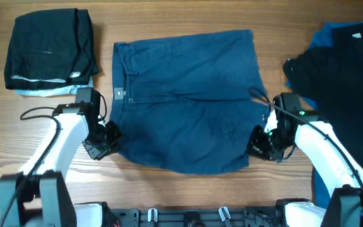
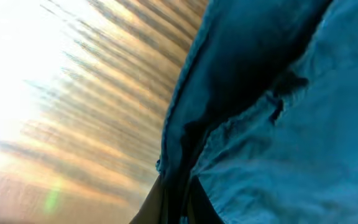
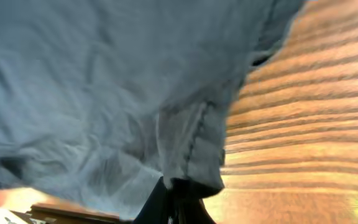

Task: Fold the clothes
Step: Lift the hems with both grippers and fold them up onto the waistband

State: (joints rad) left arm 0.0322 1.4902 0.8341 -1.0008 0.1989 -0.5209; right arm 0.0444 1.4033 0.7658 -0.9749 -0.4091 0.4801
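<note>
The shorts [image 1: 188, 94] still lie spread open, so next my right gripper needs to go up and outward with the pinched hem, come down onto the far waistband corner and let go.
Dark navy-blue shorts [image 1: 188, 94] are spread in the middle of the wooden table with their near edge lifted, waistband to the left and leg hems to the right. My left gripper [image 1: 110, 140] is at the shorts' near left corner, shut on the waistband edge [image 2: 178, 180]. At the near right corner my right gripper [image 1: 257, 144] is shut on the leg hem [image 3: 194, 168]. In both wrist views the dark fingers pinch a fold of blue cloth at the bottom of the picture.
A folded black garment [image 1: 49, 47] on a pale blue one [image 1: 40, 88] sits at the far left. A pile of black [image 1: 339, 63] and royal-blue clothes [image 1: 326, 34] lies at the right. Open wooden table lies just below both grippers.
</note>
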